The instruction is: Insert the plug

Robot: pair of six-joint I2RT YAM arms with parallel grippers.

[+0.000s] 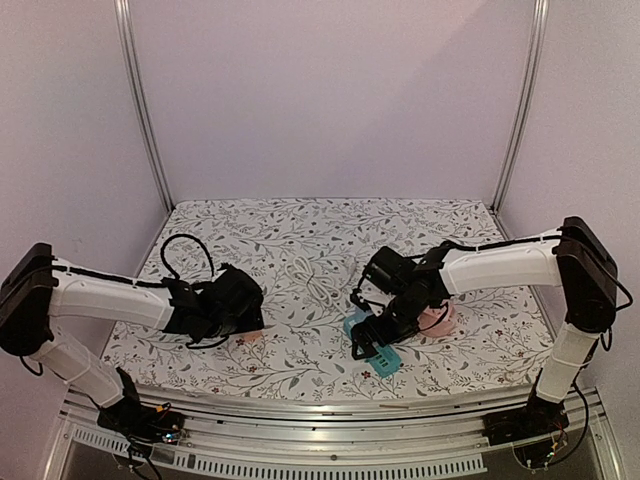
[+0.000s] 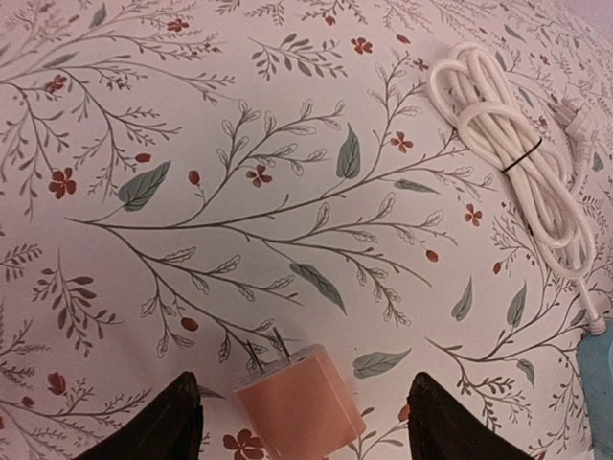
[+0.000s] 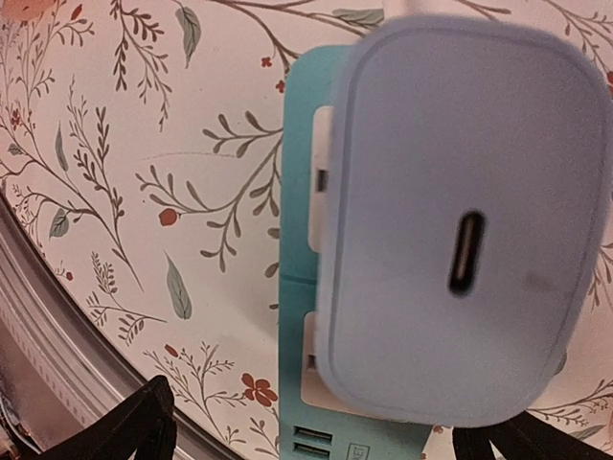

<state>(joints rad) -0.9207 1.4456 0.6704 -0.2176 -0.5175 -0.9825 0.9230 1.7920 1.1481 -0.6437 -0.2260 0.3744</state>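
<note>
The left gripper moves down next until its fingers are on either side of the plug's body just behind the prongs (image 1: 252,335) (image 2: 298,405), then closes. Both sides of the plug still show a gap.
A salmon-pink plug (image 2: 299,402) lies on the flowered cloth with its two prongs pointing away from me. It shows as a pink spot (image 1: 250,338) in the top view. My left gripper (image 2: 303,422) is low over it and open. One finger stands on each side of the plug, with a gap on both sides. A teal power strip (image 3: 302,192) lies under my right gripper (image 3: 326,436), which is open and holds nothing. A pale blue adapter (image 3: 460,220) sits on the strip's sockets. From above, the right gripper (image 1: 375,345) hovers over the strip (image 1: 387,364).
A bundled white cable (image 2: 517,163) lies between the arms, near the table's middle (image 1: 310,280). A pink object (image 1: 438,318) lies beside the right arm. The table's metal front rail (image 3: 57,316) runs close to the strip.
</note>
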